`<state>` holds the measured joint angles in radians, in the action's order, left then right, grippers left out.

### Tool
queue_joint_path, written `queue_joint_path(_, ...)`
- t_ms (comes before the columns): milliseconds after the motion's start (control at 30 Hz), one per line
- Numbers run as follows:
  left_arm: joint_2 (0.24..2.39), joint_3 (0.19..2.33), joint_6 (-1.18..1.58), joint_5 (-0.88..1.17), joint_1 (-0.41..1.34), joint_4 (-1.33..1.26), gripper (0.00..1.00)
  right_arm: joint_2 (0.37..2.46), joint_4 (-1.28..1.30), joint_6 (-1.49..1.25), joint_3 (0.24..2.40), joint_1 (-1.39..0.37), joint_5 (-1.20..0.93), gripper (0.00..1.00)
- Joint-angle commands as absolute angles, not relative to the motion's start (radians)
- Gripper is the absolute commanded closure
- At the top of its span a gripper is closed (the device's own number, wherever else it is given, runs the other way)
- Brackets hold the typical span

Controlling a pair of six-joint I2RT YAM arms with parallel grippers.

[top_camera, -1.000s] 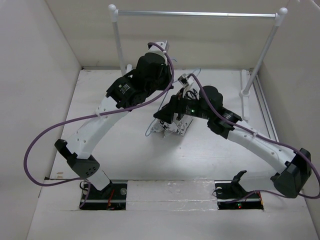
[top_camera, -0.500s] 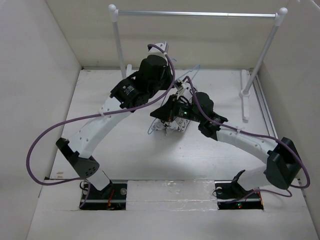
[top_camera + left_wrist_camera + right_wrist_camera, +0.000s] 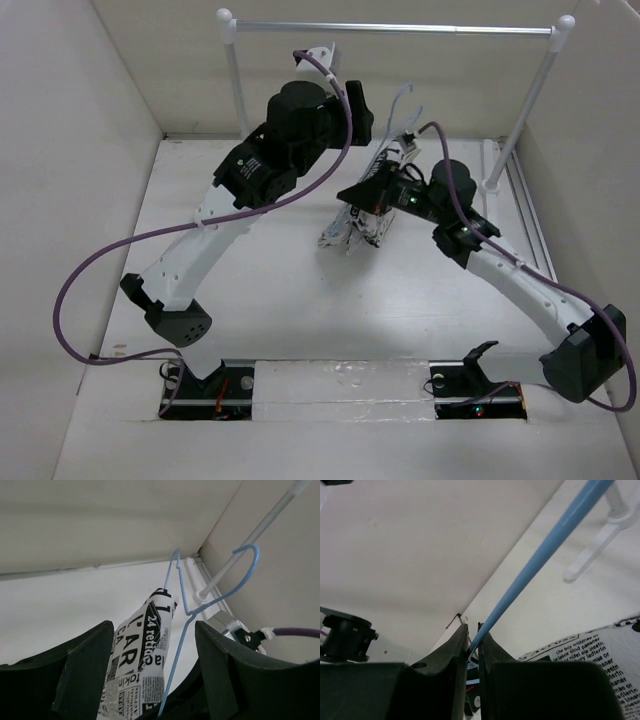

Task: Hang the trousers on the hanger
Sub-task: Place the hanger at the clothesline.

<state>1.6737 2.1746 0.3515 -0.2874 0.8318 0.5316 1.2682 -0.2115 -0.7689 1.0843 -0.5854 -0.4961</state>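
My right gripper moves up, outward and to the right in the top view next, hooks the silver bar [image 3: 522, 32] and releases, since the hanger's hook is clear of the bar.
The trousers [image 3: 362, 222], white with black newsprint, hang folded over the hanger's lower wire above the table's middle. The pale blue hanger [image 3: 402, 103] stands tilted, its hook up toward the back wall. My right gripper [image 3: 368, 196] is shut on the hanger wire [image 3: 535, 560], and in the right wrist view the wire is pinched between the fingers of that gripper [image 3: 472, 632]. My left gripper [image 3: 360, 112] is raised behind the hanger and stands open. In the left wrist view the trousers [image 3: 142, 650] and hanger [image 3: 182, 625] show between the spread fingers of the left gripper [image 3: 154, 630], touching neither.
A white-posted rack with a silver rail [image 3: 400, 29] spans the back, and its right foot [image 3: 490, 185] stands beside the right arm. White walls [image 3: 60, 150] close in the table on the left, back and right. Purple cables loop from both arms.
My left gripper has opened and lifted back toward the rail. My right gripper has closed on the hanger and carried it, with the trousers, up and to the right.
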Motion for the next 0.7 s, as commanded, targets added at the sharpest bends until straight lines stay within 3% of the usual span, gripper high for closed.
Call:
queue_joint_path(0,1.673,2.282,0.313,-0.290,0.831,0.468,0.38,1.203,-0.273,-0.710,1.169,-0.480,-0.551,1.00)
queue_joint_path(67,1.681,2.301,0.307,-0.293,0.831,0.471,0.34,1.198,-0.264,-0.703,1.180,-0.431,-0.613,1.00)
queue_joint_path(267,1.655,2.255,0.308,-0.288,0.831,0.471,0.36,1.259,-0.238,-0.673,1.340,-0.175,-0.869,1.00)
queue_joint_path(433,1.568,2.039,0.345,-0.241,0.831,0.417,0.38,1.339,-0.279,-0.693,1.428,0.009,-0.979,1.00)
queue_joint_path(667,1.490,1.845,0.388,-0.206,0.831,0.370,0.41,1.506,-0.437,-0.801,1.551,0.057,-1.045,1.00)
